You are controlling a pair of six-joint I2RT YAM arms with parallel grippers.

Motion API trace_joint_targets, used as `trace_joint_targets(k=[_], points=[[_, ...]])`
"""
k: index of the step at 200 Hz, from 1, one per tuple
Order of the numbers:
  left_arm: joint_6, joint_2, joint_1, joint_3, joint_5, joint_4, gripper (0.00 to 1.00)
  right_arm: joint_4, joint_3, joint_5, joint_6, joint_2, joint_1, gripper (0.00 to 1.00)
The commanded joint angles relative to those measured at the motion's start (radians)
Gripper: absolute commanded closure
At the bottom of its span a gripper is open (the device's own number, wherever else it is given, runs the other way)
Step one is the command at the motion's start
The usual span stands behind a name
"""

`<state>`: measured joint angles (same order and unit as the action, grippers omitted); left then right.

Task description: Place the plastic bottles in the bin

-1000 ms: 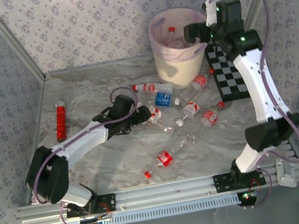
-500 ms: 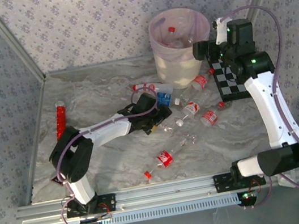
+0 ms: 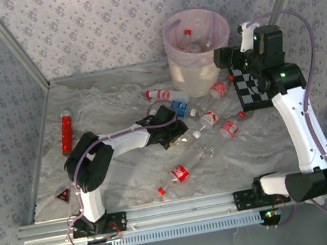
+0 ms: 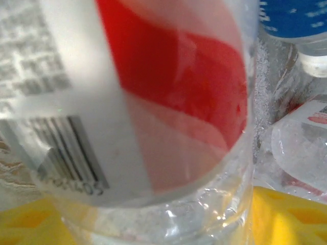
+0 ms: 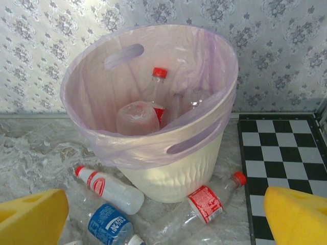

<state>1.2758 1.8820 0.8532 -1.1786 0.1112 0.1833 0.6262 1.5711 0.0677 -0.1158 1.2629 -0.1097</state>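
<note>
The robot's right gripper moves back past the bin (image 3: pixel 196 76) next and turns toward the left gripper to close on the neck of the red-labelled bottle, since the left gripper holds the bottle's sides.
Several plastic bottles lie on the marbled table: a red-labelled one (image 3: pixel 162 94), a blue-labelled one (image 3: pixel 179 108), others (image 3: pixel 208 119) (image 3: pixel 229 128) (image 3: pixel 181 173). My left gripper (image 3: pixel 177 131) is low in that cluster. In the left wrist view a red-and-white labelled bottle (image 4: pixel 153 102) sits between my yellow pads (image 4: pixel 286 214), which press on both its sides. The bin (image 3: pixel 196 76) holds a few bottles, one red-capped (image 5: pixel 159 92). My right gripper (image 3: pixel 223 57) hovers just right of the bin (image 5: pixel 168 173), open and empty (image 5: pixel 163 214).
A red tube (image 3: pixel 65 131) lies at the far left. The chequered board (image 3: pixel 250 86) lies right of the bin, under my right arm. A bottle (image 5: pixel 212 201) leans against the bin's foot. A small red triangle (image 3: pixel 64 194) sits near the left front edge.
My left arm reached right into the bottle cluster and its jaws narrowed onto a bottle. My right gripper drew back to the right from over the bin, still open.
</note>
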Motion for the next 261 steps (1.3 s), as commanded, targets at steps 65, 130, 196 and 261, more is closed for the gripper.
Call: trace_joint_targets(k=[65, 130, 196, 261], points=[[-0.269, -0.171, -0.005, -0.052, -0.111, 0.175, 0.49, 0.029, -0.087, 0.166, -0.054, -0.154, -0.034, 0.00], [-0.801, -0.397, -0.103, 0.007, -0.027, 0.189, 0.72, 0.050, -0.153, 0.344, -0.131, -0.172, -0.072, 0.05], [-1.288, -0.533, -0.105, 0.109, 0.149, 0.146, 0.92, -0.086, -0.218, 0.430, -0.238, -0.004, -0.254, 0.27], [-1.327, -0.558, -0.109, 0.104, 0.227, 0.152, 0.91, -0.234, -0.252, 0.448, -0.302, 0.099, -0.328, 0.08]])
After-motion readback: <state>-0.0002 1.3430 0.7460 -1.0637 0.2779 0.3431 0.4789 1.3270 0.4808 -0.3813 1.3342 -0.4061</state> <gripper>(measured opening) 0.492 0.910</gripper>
